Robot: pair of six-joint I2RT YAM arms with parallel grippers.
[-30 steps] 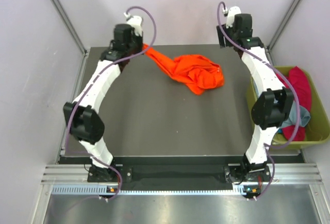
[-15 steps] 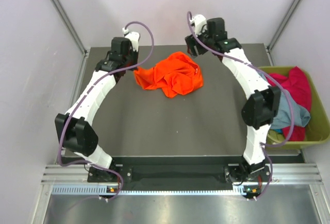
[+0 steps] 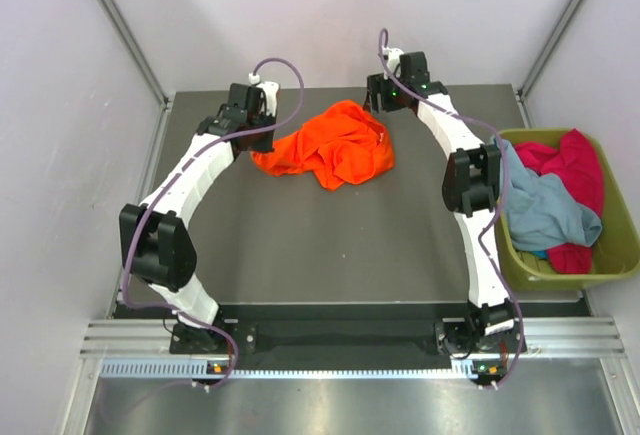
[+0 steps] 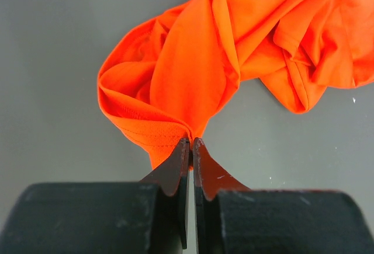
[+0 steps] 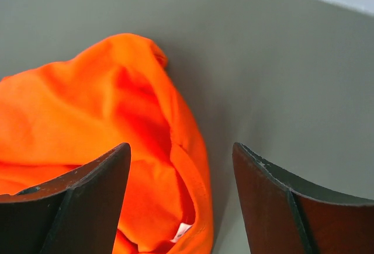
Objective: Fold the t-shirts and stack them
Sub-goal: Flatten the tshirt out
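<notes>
The folded edge is just below my right gripper, between its open fingers. My right gripper needs to lower onto the orange shirt's collar edge (image 3: 371,119) (image 5: 188,149) next and close.
The bright orange t-shirt (image 3: 335,150) lies crumpled on the far middle of the dark table (image 3: 330,245). My left gripper (image 3: 257,143) is shut on a fold at the shirt's left edge. In the left wrist view the jaws (image 4: 191,142) pinch that orange cloth (image 4: 234,44) just above the table. My right gripper (image 3: 378,110) hovers open at the shirt's far right edge. In the right wrist view its wide-spread fingers (image 5: 181,149) straddle the collar edge of the orange shirt (image 5: 87,108) without touching it. A grey-blue t-shirt (image 3: 545,205) and a magenta-red t-shirt (image 3: 575,160) lie in the bin.
An olive-green bin (image 3: 575,277) stands off the table's right edge, beside my right arm's elbow (image 3: 472,180). The back wall runs close behind both grippers. Bare table surface stretches from the shirt toward the arm bases.
The orange shirt has been pulled left and bunched together by my left gripper. My right arm has swung from the far right corner over to the shirt's right edge, staying open.
</notes>
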